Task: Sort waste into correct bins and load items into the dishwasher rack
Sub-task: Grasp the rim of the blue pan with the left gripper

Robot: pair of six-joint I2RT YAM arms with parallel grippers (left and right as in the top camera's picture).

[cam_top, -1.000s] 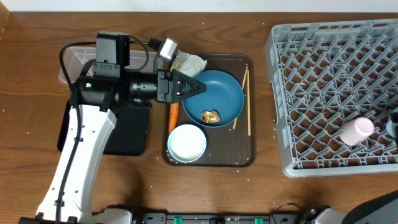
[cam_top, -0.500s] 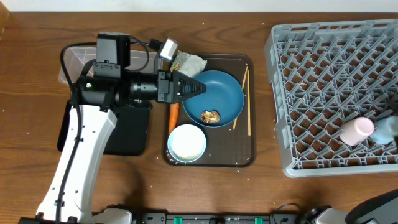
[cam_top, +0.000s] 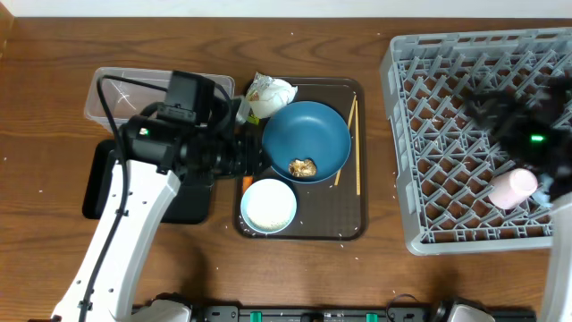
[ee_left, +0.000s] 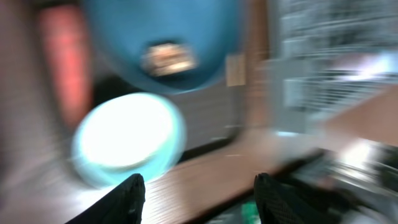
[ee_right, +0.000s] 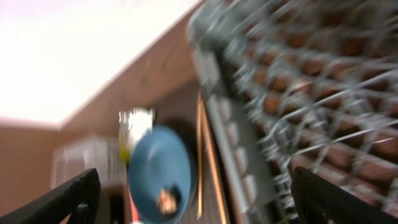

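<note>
Next, my left gripper should descend across to its right in the overhead view onto the blue bowl's carrot-side rim (cam_top: 264, 136) below it, clear of the lump (cam_top: 303, 167).
A dark-blue bowl (cam_top: 313, 132) holding a brown food lump (cam_top: 303, 167) sits on the brown serving tray (cam_top: 344, 225), with a white bowl (cam_top: 269, 204) in front of it. Chopsticks (cam_top: 355, 148) lie along the bowl's right. The wrapper (cam_top: 271, 94) rests at the tray's back left, and a sliver of carrot (cam_top: 248, 182) shows under my left arm. My left gripper (ee_left: 199, 199) is open and empty, hovering left of the bowls. A pink cup (cam_top: 512, 188) lies in the dishwasher rack (cam_top: 465, 72). My right gripper (ee_right: 199, 199) is open wide above the rack, blurred.
The clear tub (cam_top: 125, 89) stands at the back left, with the black tray (cam_top: 96, 190) in front of it, partly under my left arm. Both wrist views are motion-blurred. Bare wood lies between the serving tray and the rack.
My left gripper has pulled back from over the blue bowl's left rim, toward the front left. My right arm has risen over the rack with its jaws opened wider, leaving the pink cup lying there.
</note>
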